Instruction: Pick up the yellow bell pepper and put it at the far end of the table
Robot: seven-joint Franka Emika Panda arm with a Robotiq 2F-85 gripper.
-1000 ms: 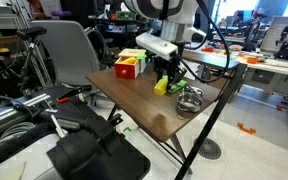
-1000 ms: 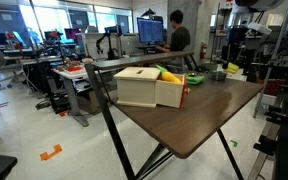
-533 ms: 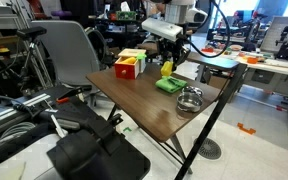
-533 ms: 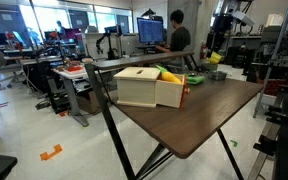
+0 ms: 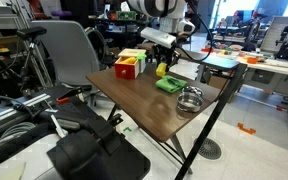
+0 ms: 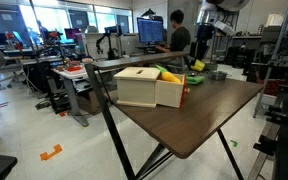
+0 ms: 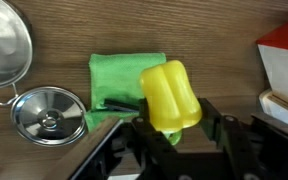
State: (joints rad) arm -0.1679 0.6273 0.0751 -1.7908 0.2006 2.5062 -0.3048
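Observation:
My gripper needs to first move down and toward the red and yellow box [image 5: 129, 65] to get the pepper onto the bare table beside the cloth.
My gripper [image 7: 174, 125] is shut on the yellow bell pepper [image 7: 171, 93] and holds it above the brown table [image 7: 214, 30]. In the wrist view the pepper hangs over the right edge of a green cloth [image 7: 119, 82]. In both exterior views the pepper [image 5: 162, 70] [image 6: 198, 66] is in the air under the gripper [image 5: 161, 64] [image 6: 199, 58], between the cloth [image 5: 169, 86] and the red and yellow box [image 5: 129, 65]. The pepper's lower end hangs free below the fingers.
A metal bowl [image 5: 190, 98] with its lid [image 7: 44, 115] sits by the cloth, and the bowl shows at the wrist view's left edge. A wooden box [image 6: 149, 87] stands on the table. A person [image 6: 179, 38], chairs and desks surround the table.
The gripper has carried the pepper through the air above the table.

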